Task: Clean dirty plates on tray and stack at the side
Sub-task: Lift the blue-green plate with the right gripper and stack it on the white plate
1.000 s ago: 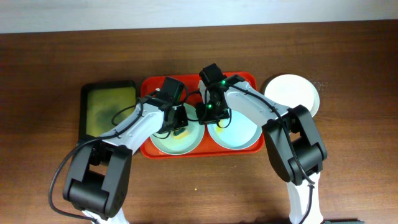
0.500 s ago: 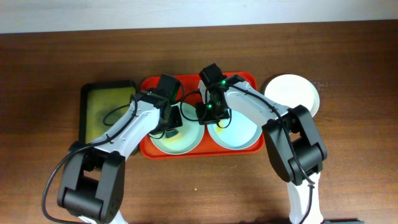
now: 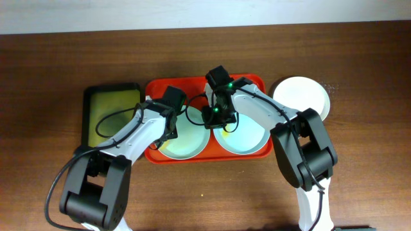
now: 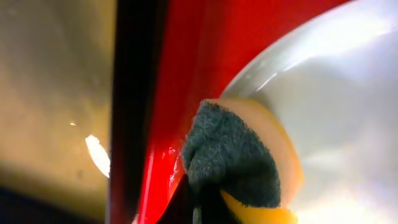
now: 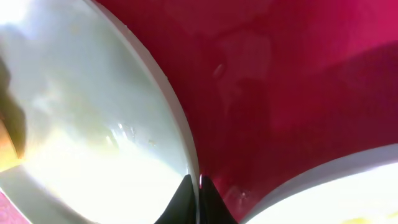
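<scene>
My right gripper lifts and carries the mint plate next onto the white plate set aside, to the gripper's right in the overhead view, and releases.
The red tray holds a pale mint green plate on the left and a pale blue-white plate on the right. The white plate lies on the table right of the tray. My left gripper is shut on a yellow sponge with a dark scouring face, pressed on the mint plate's left rim beside the tray wall. My right gripper is shut on the mint plate's right rim; its fingertips pinch the edge above the tray floor. The blue-white plate lies beside them.
A smaller black-rimmed olive-green tray lies just left of the red tray; it also shows in the left wrist view. Brown wooden table surrounds everything. Both arms reach over the red tray from opposite sides.
My left gripper has swept the sponge leftward from the middle of the mint plate to its left rim. Less yellow smear shows on that plate. The right arm has not moved.
</scene>
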